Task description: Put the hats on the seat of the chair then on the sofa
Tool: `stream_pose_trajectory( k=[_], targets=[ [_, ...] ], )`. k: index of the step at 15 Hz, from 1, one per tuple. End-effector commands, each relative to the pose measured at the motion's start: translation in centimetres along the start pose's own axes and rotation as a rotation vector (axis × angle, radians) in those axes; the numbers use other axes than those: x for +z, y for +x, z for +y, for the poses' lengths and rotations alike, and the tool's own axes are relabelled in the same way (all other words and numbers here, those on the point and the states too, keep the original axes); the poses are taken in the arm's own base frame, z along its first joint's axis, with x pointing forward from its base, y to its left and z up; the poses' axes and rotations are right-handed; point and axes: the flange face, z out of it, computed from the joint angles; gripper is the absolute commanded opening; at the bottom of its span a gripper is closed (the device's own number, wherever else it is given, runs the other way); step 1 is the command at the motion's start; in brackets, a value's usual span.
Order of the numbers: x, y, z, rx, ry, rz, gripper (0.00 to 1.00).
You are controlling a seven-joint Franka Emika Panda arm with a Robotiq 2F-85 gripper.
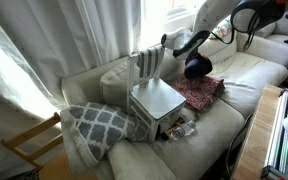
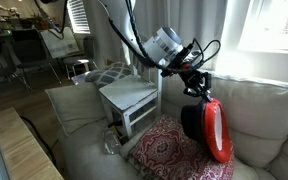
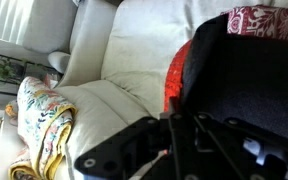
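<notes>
I need to lower my gripper toward the pink-red patterned cloth on the sofa and let go of the hats' edges above it, because both hats hang over that cloth.
My gripper (image 2: 191,82) is shut on the brims of the two hats, which hang down together above the sofa (image 2: 259,115). The red hat (image 2: 217,130) lies against the black hat (image 2: 194,122). In an exterior view the black hat (image 1: 197,68) hangs under the gripper (image 1: 189,50), beside the chair's back. The pale grey-white chair (image 1: 154,98) stands on the sofa (image 1: 249,70), its seat (image 2: 129,95) bare. The wrist view shows the gripper (image 3: 172,115), the black hat (image 3: 239,80), a sliver of the red hat (image 3: 176,75) and sofa cushions (image 3: 134,50).
A pink-red patterned cloth (image 2: 169,150) lies on the sofa under the hats, also in an exterior view (image 1: 199,92). A lattice-patterned pillow (image 1: 99,125) leans by the chair. A bare-wood chair frame (image 1: 29,145) stands beside the sofa. A floral cloth (image 3: 44,120) lies on a cushion.
</notes>
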Motion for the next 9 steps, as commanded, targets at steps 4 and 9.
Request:
stream_pose_trajectory(
  k=[4, 9],
  targets=[
    [0.2, 0.1, 0.1, 0.001, -0.005, -0.003, 0.01],
    [2.2, -0.3, -0.2, -0.099, -0.081, 0.006, 0.01]
  ],
)
